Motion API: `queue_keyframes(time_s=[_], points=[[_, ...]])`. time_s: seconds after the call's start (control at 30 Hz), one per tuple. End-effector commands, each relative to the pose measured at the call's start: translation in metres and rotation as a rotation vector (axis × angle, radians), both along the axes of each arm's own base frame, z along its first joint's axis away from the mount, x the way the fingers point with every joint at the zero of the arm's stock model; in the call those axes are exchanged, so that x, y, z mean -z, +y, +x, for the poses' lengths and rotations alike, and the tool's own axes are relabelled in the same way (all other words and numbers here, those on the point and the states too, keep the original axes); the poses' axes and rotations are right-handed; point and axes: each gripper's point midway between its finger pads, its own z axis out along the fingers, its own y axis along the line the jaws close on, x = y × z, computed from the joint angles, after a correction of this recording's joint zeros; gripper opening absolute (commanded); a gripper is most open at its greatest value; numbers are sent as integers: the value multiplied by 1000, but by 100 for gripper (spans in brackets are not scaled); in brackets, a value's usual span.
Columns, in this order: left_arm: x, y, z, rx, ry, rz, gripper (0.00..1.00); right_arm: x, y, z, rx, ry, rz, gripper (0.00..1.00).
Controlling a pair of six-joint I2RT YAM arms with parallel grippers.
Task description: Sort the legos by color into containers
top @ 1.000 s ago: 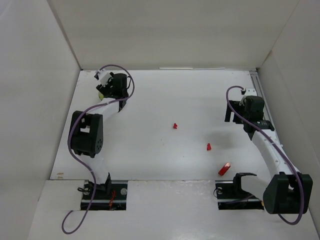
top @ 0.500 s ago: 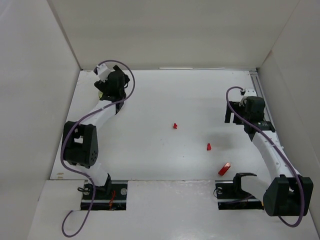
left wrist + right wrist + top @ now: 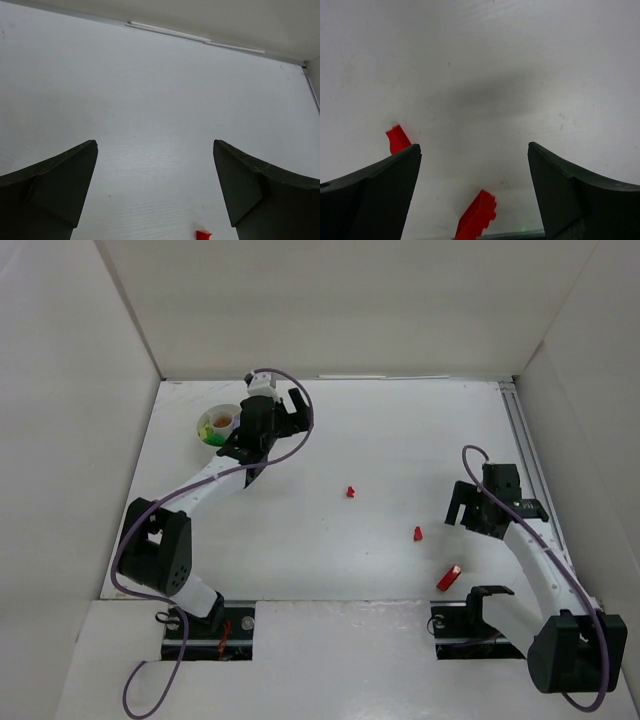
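Observation:
The longer red brick lies loose nearer this arm's base. So I should move my right gripper back and down until its open fingers are around that brick.
The round white dish (image 3: 222, 408) sits at the far left with green, lime-yellow and orange legos in its compartments. Three red legos lie loose on the table: a tiny one (image 3: 351, 491) in the middle, another (image 3: 418, 533) to its right, and a longer brick (image 3: 449, 578) near the right base. My left gripper (image 3: 285, 425) hangs just right of the dish, open and empty (image 3: 155, 145), with the nearest red lego (image 3: 202, 235) well off to the front right. My right gripper (image 3: 455, 512) is open and empty (image 3: 474, 146) above the small red lego (image 3: 397, 138) and the longer brick (image 3: 476, 217).
White walls enclose the table on the left, back and right. A metal rail (image 3: 525, 455) runs along the right edge. Both arm bases (image 3: 205, 625) sit in slots at the near edge. Purple cables loop off both wrists.
The left arm swung right, off the dish, uncovering it, and its jaws opened wide. The right arm moved nearer, toward the two red legos on the right.

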Motion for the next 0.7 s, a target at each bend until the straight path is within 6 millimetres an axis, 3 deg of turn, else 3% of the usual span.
queue_keyframes(time_s=[0.0,0.13,0.4,0.67], points=[[-3,-9,-7,73,-22,23,100,2,14,-31,107,90,86,91],[2,-11,-13,101,-12,29,100,9,11,-59,188,196,59,91],[7,-12,-15,115,-6,38,100,18,37,-80,153,312,167,87],[5,9,-20,32,-20,79,100,34,49,-100,125,535,170,75]])
